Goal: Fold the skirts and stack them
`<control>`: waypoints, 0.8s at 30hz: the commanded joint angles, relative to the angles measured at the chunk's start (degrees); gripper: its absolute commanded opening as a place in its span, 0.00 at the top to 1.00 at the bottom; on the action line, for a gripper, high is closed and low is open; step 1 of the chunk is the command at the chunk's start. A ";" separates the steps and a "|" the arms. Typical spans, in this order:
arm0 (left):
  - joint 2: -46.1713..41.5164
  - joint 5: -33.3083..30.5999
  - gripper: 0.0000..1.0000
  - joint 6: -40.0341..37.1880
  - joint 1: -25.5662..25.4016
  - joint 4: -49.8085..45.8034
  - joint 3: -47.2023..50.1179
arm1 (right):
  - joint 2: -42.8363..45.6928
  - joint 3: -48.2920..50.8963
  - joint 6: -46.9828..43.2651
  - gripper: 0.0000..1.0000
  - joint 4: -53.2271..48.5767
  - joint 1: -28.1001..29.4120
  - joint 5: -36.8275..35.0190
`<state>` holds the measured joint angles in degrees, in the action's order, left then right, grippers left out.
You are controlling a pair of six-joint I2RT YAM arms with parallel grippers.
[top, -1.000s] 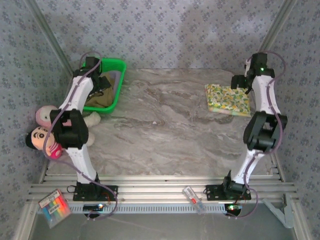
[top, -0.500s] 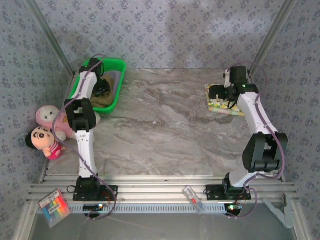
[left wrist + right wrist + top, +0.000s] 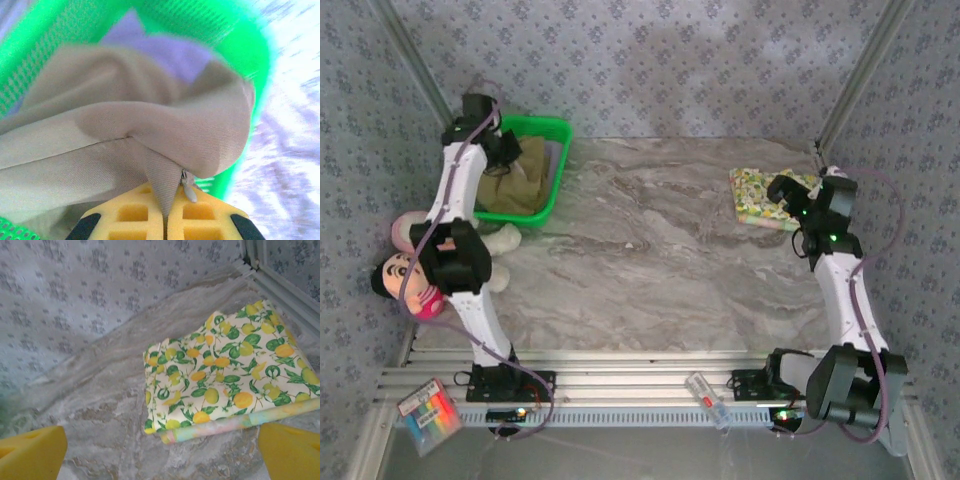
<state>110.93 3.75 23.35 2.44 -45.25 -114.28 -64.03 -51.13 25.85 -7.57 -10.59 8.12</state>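
The khaki skirt's fold rises over the basket (image 3: 552, 128) toward the floral stack next, then my left gripper lowers and releases it. This is because bare tabletop lies to the right, beyond the basket's rim.
My left gripper (image 3: 165, 220) is shut on a fold of the olive-khaki skirt (image 3: 150, 130), beside its zipper pull, lifting it over the green basket (image 3: 245, 45). A lavender-grey skirt (image 3: 150, 45) lies beneath it in the basket. In the top view the left gripper (image 3: 505, 150) is above the basket (image 3: 552, 128) at the back left, with the khaki skirt (image 3: 520, 180) hanging from it. At the back right the folded yellow-green floral skirt (image 3: 220, 375) lies on the folded pastel skirt (image 3: 235, 422). My right gripper (image 3: 162, 455) stands open just in front of that stack (image 3: 760, 195).
Two plush dolls (image 3: 405, 270) lie at the left table edge beside the left arm. A coloured packet (image 3: 425, 410) and a small white item (image 3: 705, 398) sit on the near rail. Patterned walls close in the back and sides.
The left gripper closed on the khaki skirt in the basket and pulled it up and back. The right arm rose a little and moved toward the near side, still by the folded stack.
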 commanded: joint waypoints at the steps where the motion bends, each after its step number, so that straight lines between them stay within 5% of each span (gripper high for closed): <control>1: -7.50 5.45 1.00 -1.51 -2.51 5.29 -1.55 | 2.84 1.82 3.57 0.00 7.69 -0.99 5.27; 8: -6.70 1.37 1.00 -12.85 -22.59 -1.10 -11.94 | 2.30 2.57 3.46 0.00 7.26 -0.67 7.50; 19: 15.94 3.25 1.00 -21.85 -45.19 -14.36 -19.84 | -3.73 5.86 2.67 0.00 10.97 2.39 12.50; 21: 19.22 4.03 0.92 -23.22 -47.58 -16.02 -19.47 | -5.65 5.63 1.56 0.00 9.35 3.87 12.22; 24: 19.65 8.40 0.51 -24.20 -49.57 -16.33 -16.36 | -9.19 4.91 1.14 0.00 6.28 7.10 9.50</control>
<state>133.25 7.90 2.37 -45.71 -56.90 -131.44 -71.07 -46.11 28.51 1.30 -5.63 18.22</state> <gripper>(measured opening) 0.374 0.998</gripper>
